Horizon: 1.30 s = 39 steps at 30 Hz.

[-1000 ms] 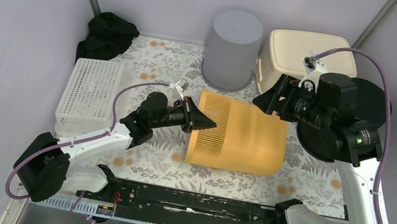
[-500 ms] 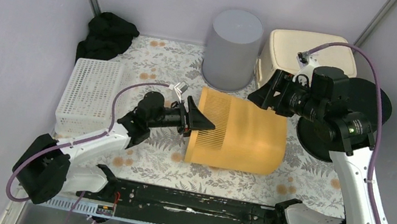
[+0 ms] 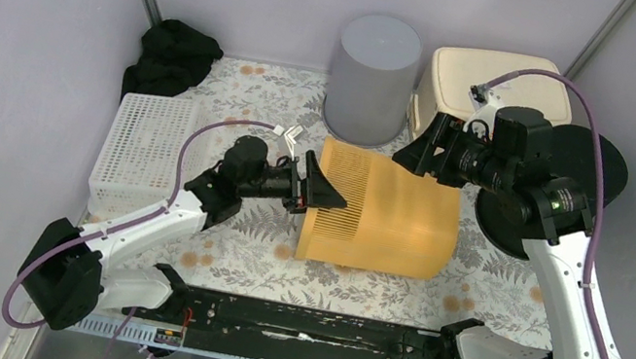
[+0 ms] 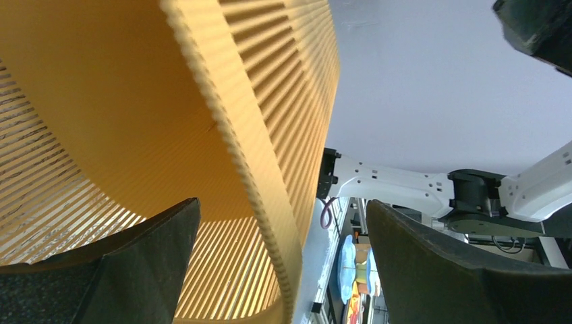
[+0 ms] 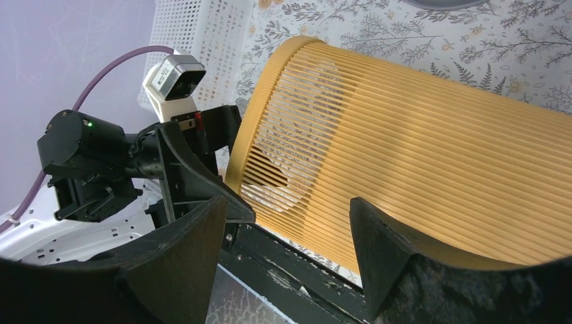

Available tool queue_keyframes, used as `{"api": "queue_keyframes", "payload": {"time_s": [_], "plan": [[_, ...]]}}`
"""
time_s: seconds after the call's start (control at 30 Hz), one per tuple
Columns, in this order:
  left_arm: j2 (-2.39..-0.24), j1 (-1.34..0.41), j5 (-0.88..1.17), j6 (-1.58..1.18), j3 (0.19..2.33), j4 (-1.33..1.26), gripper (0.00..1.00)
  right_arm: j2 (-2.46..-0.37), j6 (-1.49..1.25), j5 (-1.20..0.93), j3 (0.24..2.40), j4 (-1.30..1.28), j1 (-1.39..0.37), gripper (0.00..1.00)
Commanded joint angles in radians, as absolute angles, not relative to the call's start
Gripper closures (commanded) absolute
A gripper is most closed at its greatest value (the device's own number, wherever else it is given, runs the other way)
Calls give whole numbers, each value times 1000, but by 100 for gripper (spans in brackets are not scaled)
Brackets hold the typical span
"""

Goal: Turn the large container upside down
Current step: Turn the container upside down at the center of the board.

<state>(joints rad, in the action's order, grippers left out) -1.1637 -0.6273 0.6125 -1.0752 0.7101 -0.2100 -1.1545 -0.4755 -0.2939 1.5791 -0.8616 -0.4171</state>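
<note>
My left gripper should move farther onto the container's upper rim next, and then it should close there on the rim.
The large container (image 3: 386, 219) is an orange slatted bin lying on its side on the flowered table, its open mouth facing left. My left gripper (image 3: 320, 192) is open at that mouth, one finger inside and one outside the upper rim (image 4: 256, 169). In the left wrist view the left gripper (image 4: 283, 229) has the rim passing between its fingers with a gap on both sides. My right gripper (image 3: 417, 157) hangs open over the container's far edge. The right wrist view shows the right gripper (image 5: 287, 229) with nothing between its fingers and the ribbed container (image 5: 418, 148) below.
An upturned grey bin (image 3: 372, 79) and an upturned cream tub (image 3: 482, 95) stand at the back. A white mesh basket (image 3: 144, 154) sits at the left with black cloth (image 3: 173, 55) behind it. An upturned black bin (image 3: 591, 178) stands under the right arm.
My left gripper has gone from shut on the container's rim to open, and has let the rim go. My right gripper has moved a little left over the container. The container has stayed put.
</note>
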Motion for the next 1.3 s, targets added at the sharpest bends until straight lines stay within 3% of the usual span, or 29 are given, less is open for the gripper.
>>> {"api": "queue_keyframes", "payload": {"time_s": [0.0,0.9,0.97,1.1,1.27], "plan": [[-1139,-623,613,-1014,724,-163,0,-1148,-474,-316,1581,-809,-419,26],[-1223,-624,661,-990,785,-146,1,-1100,-476,-310,1509,-787,-419,24],[-1235,-624,676,-991,778,-174,7,-1096,-476,-309,1506,-788,-420,24],[-1266,-625,714,-1034,762,-250,33,-1091,-475,-308,1509,-793,-419,24],[-1284,-624,734,-1058,758,-282,46,-1081,-477,-310,1500,-792,-420,24]]}}
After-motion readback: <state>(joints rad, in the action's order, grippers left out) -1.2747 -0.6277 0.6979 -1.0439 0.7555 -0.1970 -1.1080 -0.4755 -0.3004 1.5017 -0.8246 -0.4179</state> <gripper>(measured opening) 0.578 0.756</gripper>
